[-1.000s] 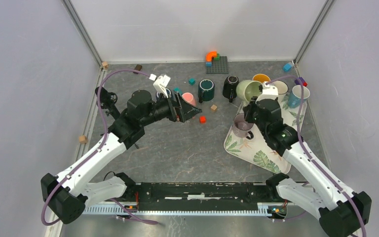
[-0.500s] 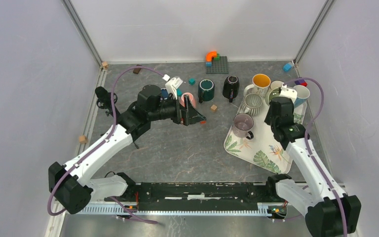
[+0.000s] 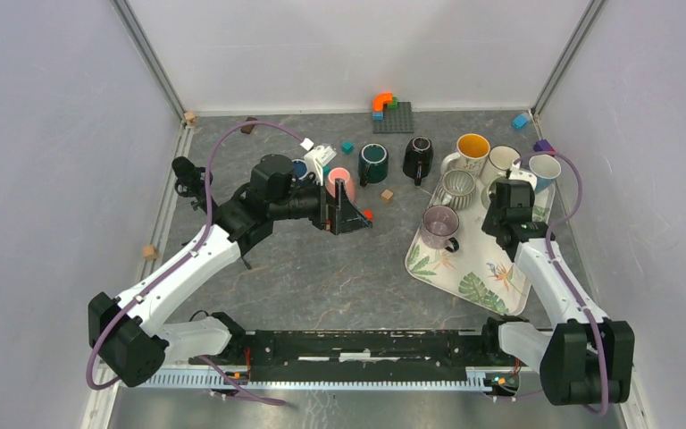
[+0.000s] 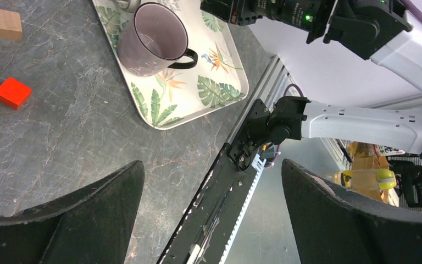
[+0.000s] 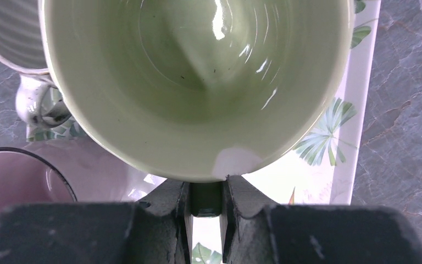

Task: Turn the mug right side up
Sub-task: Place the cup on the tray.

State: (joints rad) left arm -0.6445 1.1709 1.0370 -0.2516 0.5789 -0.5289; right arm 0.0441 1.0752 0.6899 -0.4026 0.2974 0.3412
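Observation:
The pale green mug (image 3: 495,184) has its opening up but is still above the tray. My right gripper lowers next, easing toward the ribbed grey mug, and releases.
A pale green mug (image 5: 198,71) fills the right wrist view, mouth up toward the camera, over the leaf-print tray (image 5: 357,82). My right gripper (image 5: 206,190) is shut on its dark handle. From above, the right gripper (image 3: 509,192) covers most of the mug (image 3: 495,184) at the tray's far end. My left gripper (image 3: 355,212) is open and empty, held high just in front of a pink mug (image 3: 340,181). In the left wrist view its jaws (image 4: 212,165) stand wide apart over bare table.
On the tray (image 3: 478,277) stand a purple mug (image 3: 439,223) and a ribbed grey mug (image 3: 455,188). Behind are an orange-lined mug (image 3: 472,147), a white mug (image 3: 505,159), a light blue mug (image 3: 545,168), a black mug (image 3: 418,156) and a dark green mug (image 3: 373,163). Small cubes (image 3: 368,214) lie around.
My right gripper has carried the green mug right and toward the front over the tray and turned it from tilted to mouth up. My left gripper has moved right, in front of the pink mug.

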